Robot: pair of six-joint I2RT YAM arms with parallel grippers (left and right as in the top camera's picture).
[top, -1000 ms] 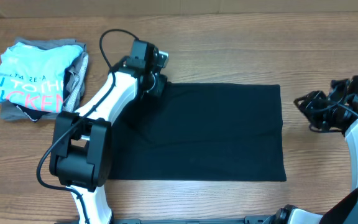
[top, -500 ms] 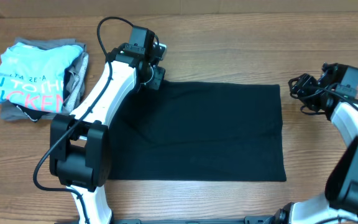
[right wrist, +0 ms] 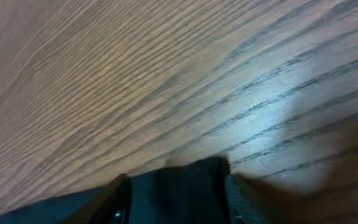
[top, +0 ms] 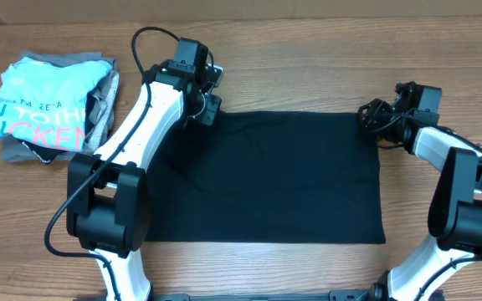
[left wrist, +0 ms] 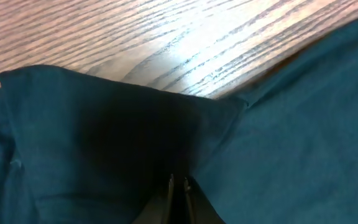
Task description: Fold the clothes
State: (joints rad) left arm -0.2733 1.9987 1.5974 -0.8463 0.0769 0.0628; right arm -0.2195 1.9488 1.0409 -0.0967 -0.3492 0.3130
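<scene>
My left gripper holds the pinched cloth (left wrist: pixel 135 143) and should carry it back next, then let go of it over the near half of the garment. That half lies back from the gripper, flat and uncovered.
A black garment (top: pixel 274 176) lies flat on the wood table as a wide rectangle. My left gripper (top: pixel 210 107) is shut on its far left corner, and the pinched dark cloth (left wrist: pixel 135 143) bunches up in front of the closed fingers (left wrist: pixel 179 182) in the left wrist view. My right gripper (top: pixel 371 114) is at the far right corner. Its fingers are open, one on each side of the cloth corner (right wrist: pixel 188 180), which lies between them (right wrist: pixel 176 199).
A stack of folded clothes (top: pixel 48 104) with a light blue printed shirt on top sits at the far left of the table. Bare wood (top: pixel 442 209) lies right of the garment and along the far edge.
My right gripper has moved left from off the garment's right side to its far right corner. My left gripper has shifted slightly with the far left corner in it.
</scene>
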